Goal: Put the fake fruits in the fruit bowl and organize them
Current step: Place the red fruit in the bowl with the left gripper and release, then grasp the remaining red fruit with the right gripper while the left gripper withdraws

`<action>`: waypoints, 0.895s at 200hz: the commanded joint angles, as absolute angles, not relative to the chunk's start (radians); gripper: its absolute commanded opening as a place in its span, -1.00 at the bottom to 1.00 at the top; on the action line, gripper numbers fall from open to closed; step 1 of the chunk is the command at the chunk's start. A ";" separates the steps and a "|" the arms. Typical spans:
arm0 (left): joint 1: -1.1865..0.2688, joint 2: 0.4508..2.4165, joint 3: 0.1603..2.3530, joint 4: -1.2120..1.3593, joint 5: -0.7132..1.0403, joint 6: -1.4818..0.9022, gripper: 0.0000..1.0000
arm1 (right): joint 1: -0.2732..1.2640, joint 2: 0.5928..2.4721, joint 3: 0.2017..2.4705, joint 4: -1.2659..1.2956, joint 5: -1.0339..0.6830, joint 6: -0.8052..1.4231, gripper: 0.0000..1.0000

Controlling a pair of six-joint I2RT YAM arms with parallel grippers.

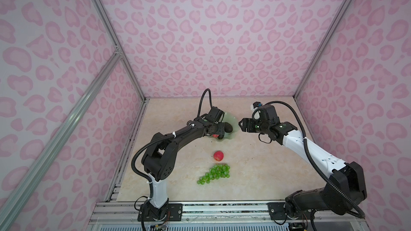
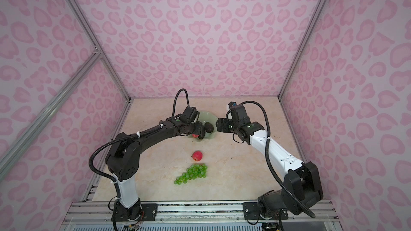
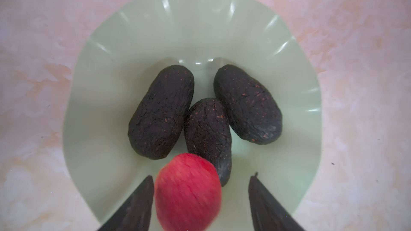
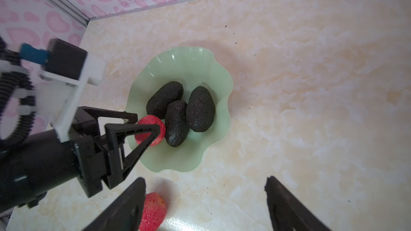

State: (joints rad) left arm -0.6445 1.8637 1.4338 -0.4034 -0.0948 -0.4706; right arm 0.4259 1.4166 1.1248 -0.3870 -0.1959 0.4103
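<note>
The second apple (image 1: 218,156) is still outside the bowl, below and back of my right gripper, so my open fingers should move back and down around the apple's sides next.
The mint-green fruit bowl (image 1: 229,118) (image 3: 178,30) (image 4: 178,158) holds three dark avocados (image 3: 161,112) (image 3: 208,134) (image 3: 246,105), lying side by side. My left gripper (image 1: 220,133) (image 3: 202,176) hangs over the bowl's near edge, open. A red apple (image 3: 189,192) (image 4: 144,121), blurred, sits between its fingers with a gap on one side. A second apple (image 1: 218,156) (image 4: 153,210) and the green grapes (image 1: 215,173) (image 2: 193,173) lie on the table in front of the bowl. My right gripper (image 1: 241,125) (image 4: 204,178) hovers open and empty just right of the bowl.
The beige marble table (image 1: 255,170) is walled in by pink patterned panels (image 1: 200,41). The left arm (image 1: 178,138) spans the left half, and the right arm (image 1: 311,152) comes in from the front right. Metal rails (image 1: 211,210) run along the front edge.
</note>
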 commanded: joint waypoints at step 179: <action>-0.642 0.567 0.611 -0.500 -0.465 -0.645 0.72 | 0.847 1.640 1.003 -0.271 -0.205 0.576 0.54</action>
